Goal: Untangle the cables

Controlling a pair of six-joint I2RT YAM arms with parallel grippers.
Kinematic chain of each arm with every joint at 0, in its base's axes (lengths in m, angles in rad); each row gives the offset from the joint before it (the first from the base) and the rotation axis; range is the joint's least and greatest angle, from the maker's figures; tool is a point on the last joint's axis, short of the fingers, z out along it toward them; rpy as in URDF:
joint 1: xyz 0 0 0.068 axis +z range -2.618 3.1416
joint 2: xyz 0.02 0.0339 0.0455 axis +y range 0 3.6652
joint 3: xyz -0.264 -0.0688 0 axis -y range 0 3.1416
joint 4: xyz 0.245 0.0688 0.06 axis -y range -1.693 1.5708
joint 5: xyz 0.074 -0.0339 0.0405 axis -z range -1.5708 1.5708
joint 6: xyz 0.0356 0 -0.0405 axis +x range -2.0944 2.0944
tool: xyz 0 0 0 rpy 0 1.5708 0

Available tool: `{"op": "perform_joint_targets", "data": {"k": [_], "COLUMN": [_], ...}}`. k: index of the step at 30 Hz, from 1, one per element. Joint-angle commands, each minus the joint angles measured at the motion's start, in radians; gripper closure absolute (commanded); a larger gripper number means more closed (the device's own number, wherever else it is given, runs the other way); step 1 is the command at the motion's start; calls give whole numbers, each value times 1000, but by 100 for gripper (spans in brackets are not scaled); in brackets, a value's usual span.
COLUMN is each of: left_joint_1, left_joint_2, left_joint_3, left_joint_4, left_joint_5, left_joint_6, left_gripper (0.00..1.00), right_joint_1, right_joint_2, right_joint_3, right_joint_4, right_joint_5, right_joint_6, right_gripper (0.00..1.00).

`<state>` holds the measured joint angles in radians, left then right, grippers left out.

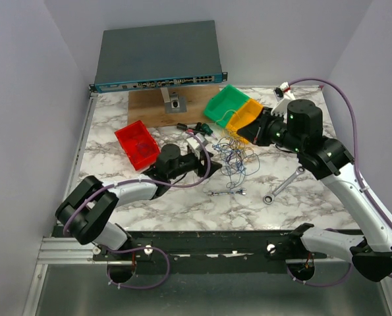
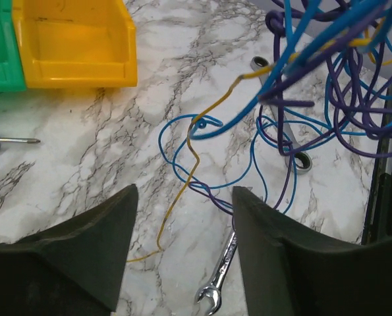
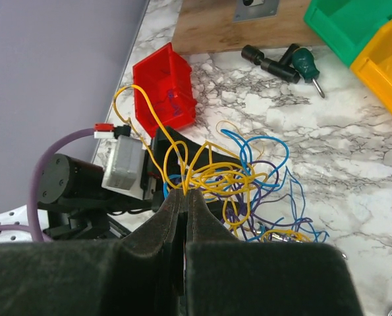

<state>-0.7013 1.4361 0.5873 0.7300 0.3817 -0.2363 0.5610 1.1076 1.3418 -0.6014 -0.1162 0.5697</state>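
Observation:
My right gripper carries the raised cables toward the ratchet wrench (image 1: 283, 185) next, then down, away from my left gripper, since a piece of yellow cable trails between its fingers.
A tangle of thin blue, purple and yellow cables (image 1: 236, 158) lies mid-table, partly lifted. My right gripper (image 3: 184, 192) is shut on yellow cable strands (image 3: 212, 172) and holds them above the table; in the top view it (image 1: 247, 133) is just above the tangle. My left gripper (image 2: 186, 197) is open and low over the table at the tangle's left side (image 1: 199, 160). A yellow strand (image 2: 182, 181) and blue and purple loops (image 2: 212, 197) lie on the marble between its fingers, untouched. The raised bundle (image 2: 327, 59) hangs at the upper right of the left wrist view.
A red bin (image 1: 138, 145) stands left of the left gripper. Green (image 1: 225, 105) and yellow (image 1: 245, 117) bins stand behind the tangle. A small wrench (image 1: 227, 193) and a ratchet wrench (image 1: 282, 184) lie in front. A screwdriver (image 1: 202, 128), wooden board (image 1: 156, 108) and network switch (image 1: 158, 56) are at the back.

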Motion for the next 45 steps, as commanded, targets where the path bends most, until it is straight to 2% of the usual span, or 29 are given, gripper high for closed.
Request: {"op": "perform_joint_targets", "data": {"k": [1, 3, 7, 9, 11, 15, 19, 23, 28, 30, 32, 36, 38, 39, 40, 41, 42, 44, 45], "left_joint_1": [-13, -15, -13, -14, -13, 5, 45, 91, 144, 149, 148, 148, 148, 148, 148, 148, 148, 149, 148], "left_joint_2": [69, 83, 96, 99, 91, 18, -78, -180, -267, -301, -303, -281, -286, -292, -301, -315, -331, -376, -396], "left_joint_3": [64, 70, 94, 97, 98, 30, -59, -117, -171, -187, -185, -144, -127, -125, -124, -127, -134, -150, -150], "left_joint_4": [-16, -31, -86, -96, -116, -73, -61, -141, -184, -195, -179, -222, -272, -299, -322, -350, -366, -393, -419], "left_joint_5": [-11, -9, 42, 83, 81, -36, -228, -501, -613, -630, -574, -517, -546, -564, -588, -614, -630, -656, -664], "left_joint_6": [-5, 1, 24, 33, 39, 33, 12, -50, -133, -139, -122, -106, -105, -104, -111, -127, -134, -154, -174], "left_gripper": [52, 70, 86, 100, 100, 100, 100, 100, 100, 100, 100, 100, 100, 98, 92, 81, 70, 41, 34], "right_joint_1": [-4, -3, -3, -3, -3, -3, -3, -3, -3, -3, -3, -3, -3, -3, -3, -3, -3, -3, -2], "right_joint_2": [-25, -30, -48, -61, -78, -123, -172, -190, -196, -240, -252, -180, -119, -92, -63, -42, -20, 3, 6], "right_joint_3": [-8, -16, -24, -24, -29, -63, -103, -119, -141, -177, -218, -259, -271, -271, -275, -280, -288, -311, -329], "right_joint_4": [15, 23, 24, 8, -12, -61, -92, -159, -251, -233, -127, -57, -37, -26, -15, 8, 27, 86, 119], "right_joint_5": [-45, -40, 2, 57, 129, 348, 515, 774, 1047, 1096, 994, 758, 668, 625, 566, 512, 440, 316, 261], "right_joint_6": [13, 18, 21, 17, 15, 30, 47, 67, 207, 236, 125, 68, 48, 34, 18, -4, -41, -94, -123], "right_gripper": [99, 99, 99, 99, 99, 99, 99, 99, 99, 99, 99, 99, 88, 62, 30, 4, 0, 0, 0]}}
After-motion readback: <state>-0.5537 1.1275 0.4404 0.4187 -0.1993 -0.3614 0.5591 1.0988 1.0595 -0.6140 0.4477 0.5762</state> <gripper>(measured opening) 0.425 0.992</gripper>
